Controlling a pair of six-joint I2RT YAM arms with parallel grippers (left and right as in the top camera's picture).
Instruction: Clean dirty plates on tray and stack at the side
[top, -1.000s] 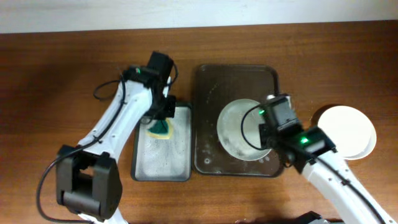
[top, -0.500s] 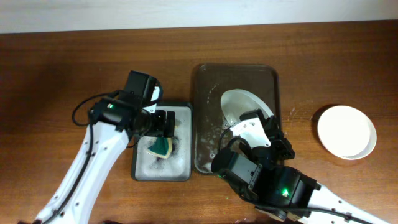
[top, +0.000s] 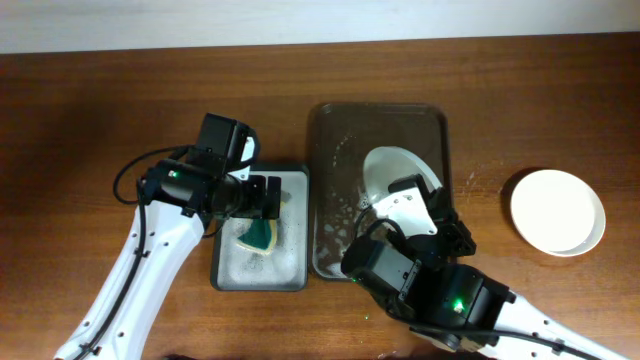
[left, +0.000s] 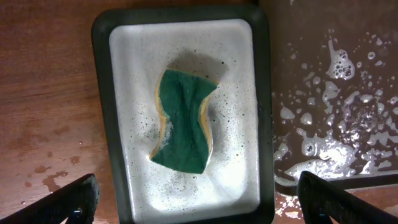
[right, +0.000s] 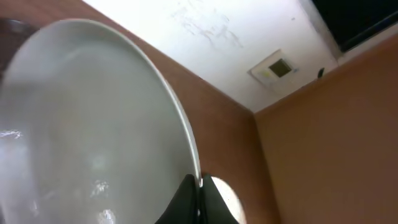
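Observation:
My right gripper goes to the right in the overhead view, down over the clean plate (top: 557, 212) (right: 228, 198), and releases next, as that plate already lies beside the dark tray.
A green and yellow sponge (left: 182, 121) lies in the foam of a small black soap tray (left: 102, 93), also seen from overhead as the sponge (top: 260, 237). My left gripper (left: 202, 208) hangs open above it, one finger (left: 71, 202) on each side of the tray and nothing between them; overhead the left gripper (top: 268, 197) sits over the tray's far end. My right gripper (right: 200, 186) is shut on the rim of a wet white plate (right: 93, 124). That plate (top: 392, 168) is tilted up over the dark tray (top: 330, 130). The right fingers are in sight at the plate's rim in the overhead view.
A clean white plate (top: 557, 211) rests on the wooden table to the right of the dark tray, and shows behind my right fingers as the clean plate (right: 229, 198). Soapy water and foam (left: 323, 143) cover the dark tray's floor. The right arm (top: 440, 295) fills the lower middle.
My left gripper has opened and let go of the sponge, which now lies in the soap tray. My right gripper has tipped the plate up off the dark tray's floor.

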